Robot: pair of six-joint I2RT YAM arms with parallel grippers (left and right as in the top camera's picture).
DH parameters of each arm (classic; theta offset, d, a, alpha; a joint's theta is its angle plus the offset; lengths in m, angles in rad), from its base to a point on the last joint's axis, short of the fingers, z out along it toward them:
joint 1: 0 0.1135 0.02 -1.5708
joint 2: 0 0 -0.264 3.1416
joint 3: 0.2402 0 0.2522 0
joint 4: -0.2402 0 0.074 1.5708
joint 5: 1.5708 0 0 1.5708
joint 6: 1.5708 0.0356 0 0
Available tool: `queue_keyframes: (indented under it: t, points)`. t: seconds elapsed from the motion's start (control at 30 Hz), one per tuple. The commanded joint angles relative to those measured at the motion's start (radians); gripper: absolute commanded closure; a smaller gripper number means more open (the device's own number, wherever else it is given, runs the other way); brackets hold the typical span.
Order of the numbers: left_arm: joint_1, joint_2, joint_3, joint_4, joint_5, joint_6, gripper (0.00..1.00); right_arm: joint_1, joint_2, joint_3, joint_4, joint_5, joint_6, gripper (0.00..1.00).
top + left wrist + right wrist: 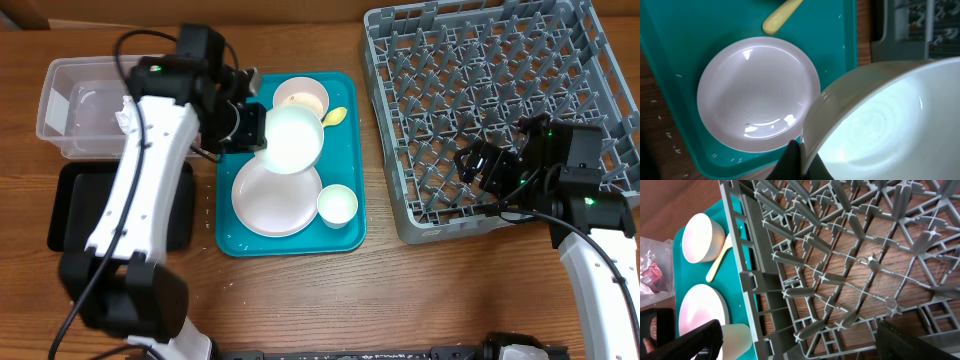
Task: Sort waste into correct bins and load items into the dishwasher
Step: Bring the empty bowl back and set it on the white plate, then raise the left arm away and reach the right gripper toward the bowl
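Observation:
I will next lower my left gripper and draw it slightly back to put the white bowl onto the plate (pixel 272 200) and let go of the bowl's rim, since that plate is empty.
My left gripper (pixel 250 128) is shut on the rim of a white bowl (pixel 292 140) and holds it tilted above the teal tray (pixel 345 238). In the left wrist view the fingers (pixel 801 150) pinch the bowl (pixel 880 120) over the white plate (pixel 757 92). On the tray lie the plate (pixel 272 200), a second bowl (pixel 300 95), a small cup (pixel 337 204) and a yellow spoon (pixel 335 116). My right gripper (pixel 478 165) is open and empty over the front left of the grey dish rack (pixel 470 90); its fingers (pixel 799 330) frame the rack's pegs (pixel 840 255).
A clear tub (pixel 50 100) stands at the far left with a black tray (pixel 70 215) in front of it. A red wrapper (pixel 654 277) shows in the tub in the right wrist view. A strip of bare wood lies between the teal tray and the rack.

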Motion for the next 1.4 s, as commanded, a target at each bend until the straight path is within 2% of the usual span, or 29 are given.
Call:
queue_keyframes:
  t: [0.0, 0.13, 0.33, 0.57, 0.77, 0.8, 0.83, 0.9, 0.93, 1.0, 1.17, 1.23, 1.3, 1.37]
  points:
    - [-0.032, 0.081, -0.080, 0.003, -0.048, 0.018, 0.96, -0.003, -0.003, 0.019, 0.004, -0.002, -0.001, 0.00]
    - [-0.037, 0.145, -0.193, 0.026, -0.057, 0.025, 0.96, -0.003, -0.003, 0.019, 0.000, -0.002, -0.001, 0.00]
    - [-0.037, 0.183, -0.308, 0.182, -0.130, -0.019, 0.96, -0.003, -0.003, 0.019, 0.003, -0.002, -0.001, 0.00]
    - [-0.037, 0.184, -0.323, 0.246, -0.137, -0.026, 0.96, -0.003, -0.003, 0.019, 0.002, -0.002, -0.001, 0.00]
    - [-0.037, 0.184, -0.322, 0.251, -0.201, -0.040, 0.96, -0.003, -0.003, 0.019, 0.004, -0.002, -0.001, 0.00]
    - [-0.037, 0.184, -0.322, 0.251, -0.217, -0.047, 0.93, -0.003, -0.003, 0.019, 0.005, -0.002, -0.001, 0.00]
    - [-0.037, 0.184, -0.322, 0.251, -0.236, -0.051, 0.87, -0.003, -0.003, 0.019, 0.005, -0.002, -0.001, 0.00]
    - [-0.037, 0.184, -0.322, 0.252, -0.265, -0.055, 0.51, -0.003, -0.003, 0.019, 0.008, -0.003, -0.001, 0.00]
    - [-0.037, 0.184, -0.319, 0.252, -0.291, -0.068, 0.40, -0.003, -0.003, 0.019, 0.011, -0.003, -0.001, 0.00]
    - [-0.037, 0.184, -0.293, 0.233, -0.356, -0.085, 0.25, -0.003, -0.003, 0.019, 0.025, -0.026, -0.001, 0.00]
    - [-0.026, 0.183, -0.097, 0.099, -0.415, -0.113, 0.20, -0.001, -0.003, 0.021, 0.130, -0.241, 0.005, 0.00]
    - [-0.023, 0.183, 0.016, 0.040, -0.400, -0.113, 0.20, 0.011, -0.003, 0.029, 0.160, -0.246, 0.050, 0.00]
    - [-0.023, 0.182, 0.145, -0.023, -0.391, -0.112, 0.18, 0.040, -0.003, 0.043, 0.178, -0.246, 0.071, 0.05]
    - [-0.024, 0.182, 0.253, -0.073, -0.386, -0.098, 0.12, 0.093, -0.003, 0.073, 0.175, -0.236, 0.071, 0.07]
